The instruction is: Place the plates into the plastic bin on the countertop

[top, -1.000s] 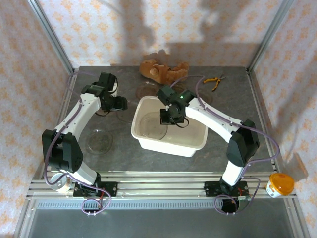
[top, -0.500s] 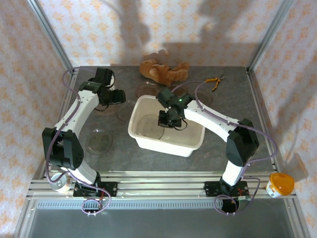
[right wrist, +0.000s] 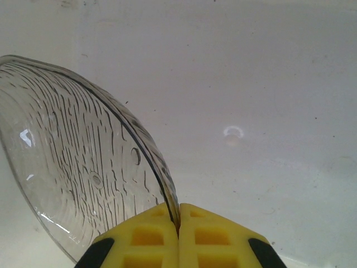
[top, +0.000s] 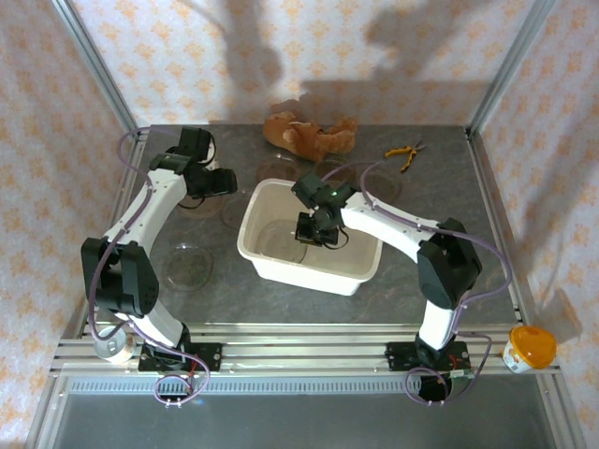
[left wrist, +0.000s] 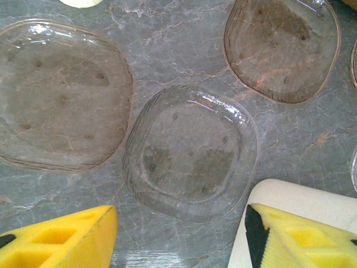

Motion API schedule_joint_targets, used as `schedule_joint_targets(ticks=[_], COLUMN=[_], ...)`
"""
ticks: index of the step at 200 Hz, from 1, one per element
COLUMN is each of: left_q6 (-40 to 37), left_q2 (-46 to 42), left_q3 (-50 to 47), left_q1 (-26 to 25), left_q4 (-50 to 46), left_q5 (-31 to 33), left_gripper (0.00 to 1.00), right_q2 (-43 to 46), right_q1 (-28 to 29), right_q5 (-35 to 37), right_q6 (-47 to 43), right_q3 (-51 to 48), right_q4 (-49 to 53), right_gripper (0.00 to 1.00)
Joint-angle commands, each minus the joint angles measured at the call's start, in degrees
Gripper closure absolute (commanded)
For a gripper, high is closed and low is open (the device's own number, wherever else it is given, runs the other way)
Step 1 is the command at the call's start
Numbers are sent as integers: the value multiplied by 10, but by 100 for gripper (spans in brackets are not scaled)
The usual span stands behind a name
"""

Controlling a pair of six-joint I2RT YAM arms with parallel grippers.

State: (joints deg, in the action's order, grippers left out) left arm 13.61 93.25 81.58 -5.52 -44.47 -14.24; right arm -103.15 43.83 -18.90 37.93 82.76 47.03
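My right gripper needs to lower the tilted plate onto the bottom of the bin next, and then let go of the plate's rim.
Inside the cream-white plastic bin [top: 360, 271], my right gripper [top: 316, 231] is shut on the rim of a clear ribbed plate [right wrist: 83, 162]. The plate is nearly flat, slightly tilted, just above the bin's floor [right wrist: 262, 78], pinched between the yellow fingers [right wrist: 212, 240]. My left gripper [top: 230, 182] hovers open over the dark countertop [top: 281, 304], left of the bin. Between its spread fingertips [left wrist: 61, 237] lies a flat plate [left wrist: 189, 153], not touched. Two more plates [left wrist: 61, 95] [left wrist: 281, 47] lie beside it. The bin's rim [left wrist: 279, 195] is next to the right finger.
Another plate [top: 187, 267] lies at the front left of the countertop. A brown teddy bear [top: 309, 131] and yellow-handled pliers [top: 404, 152] lie at the back. A white tape roll [top: 112, 348] and an orange-lidded cup [top: 529, 348] sit by the front rail.
My right gripper has sunk lower into the bin with the plate, and the bin has slid a little to the left. The left gripper has shifted slightly towards the back.
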Motion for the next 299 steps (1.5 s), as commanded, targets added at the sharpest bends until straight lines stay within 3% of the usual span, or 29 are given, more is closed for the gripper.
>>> schedule_joint_targets(ticks=[1,85,220,255,299], left_q6=[6,17,17,21,29], left_q2=[18,22,45,41,40], left_q3=[-8,-20,-18,-29,-41], left_q1=[4,4,-13,-18,-27], left_q4=[0,2,-30,-31,-30], left_q5=[-7,-18,-28,-28,-25], left_gripper=[35,36,37,37,38], right_q2=[-12,-32,-56,-33,9], right_q1=[5,6,6,6,6], right_q5=[13,27,14,27,61], right_q6=[22,41,30,14,-27], right_q3=[0,-50,-49,-45,1], right_q4=[-28,-76,-101,-82,-4], right_gripper=[100,99,91,79,55])
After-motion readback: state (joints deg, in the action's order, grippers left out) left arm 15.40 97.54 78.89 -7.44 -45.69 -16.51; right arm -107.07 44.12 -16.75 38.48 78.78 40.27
